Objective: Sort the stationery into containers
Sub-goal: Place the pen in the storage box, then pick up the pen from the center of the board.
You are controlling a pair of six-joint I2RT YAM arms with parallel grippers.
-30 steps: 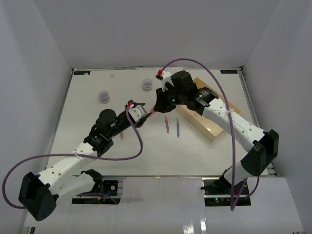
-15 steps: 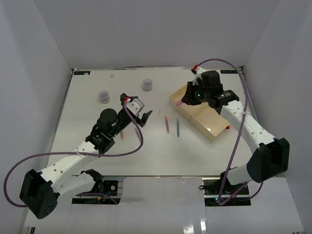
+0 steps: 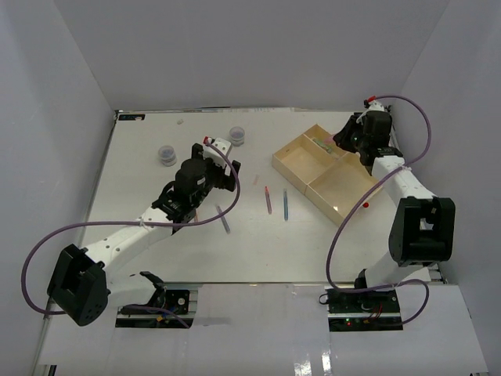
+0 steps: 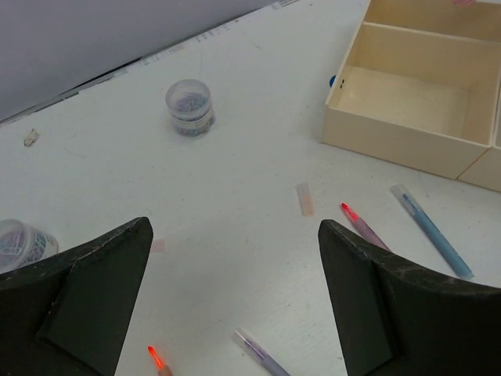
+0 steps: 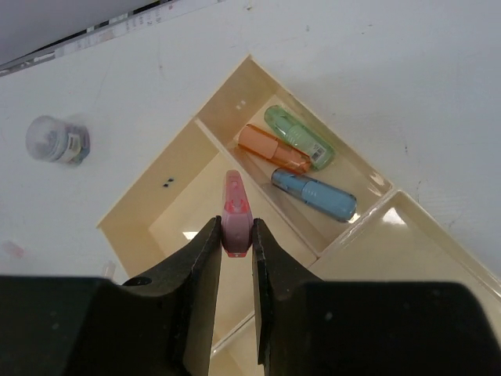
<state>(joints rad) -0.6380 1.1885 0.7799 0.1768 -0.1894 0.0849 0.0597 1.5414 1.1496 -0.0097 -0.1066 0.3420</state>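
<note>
I need to bring my right gripper over the green (image 5: 297, 135) and orange pieces in the narrow far section of the tray and open it there, because similar chunky pieces are already together.
My right gripper (image 5: 235, 235) is shut on a short chunky pink piece (image 5: 236, 205), held above the beige three-compartment tray (image 5: 176, 141). Green (image 5: 297, 135), orange (image 5: 272, 149) and blue (image 5: 313, 196) chunky pieces lie in the tray's narrow far compartment. From above, the right gripper (image 3: 346, 139) hangs over the far end of the tray (image 3: 305, 192). My left gripper (image 4: 235, 227) is open and empty above the table. A purple pen (image 4: 362, 227), a blue pen (image 4: 432, 241) and a pinkish-red pen (image 4: 262, 356) lie beneath and beside it.
Two small round grey tubs (image 3: 167, 154) (image 3: 236, 136) stand at the far left of the table. A small pink strip (image 4: 304, 199) lies between the tubs and the tray. White walls enclose the table on three sides.
A second ago both grippers met at mid-table. The left gripper opened and shifted toward the tubs. The right arm swung right with the pink piece to above the tray.
</note>
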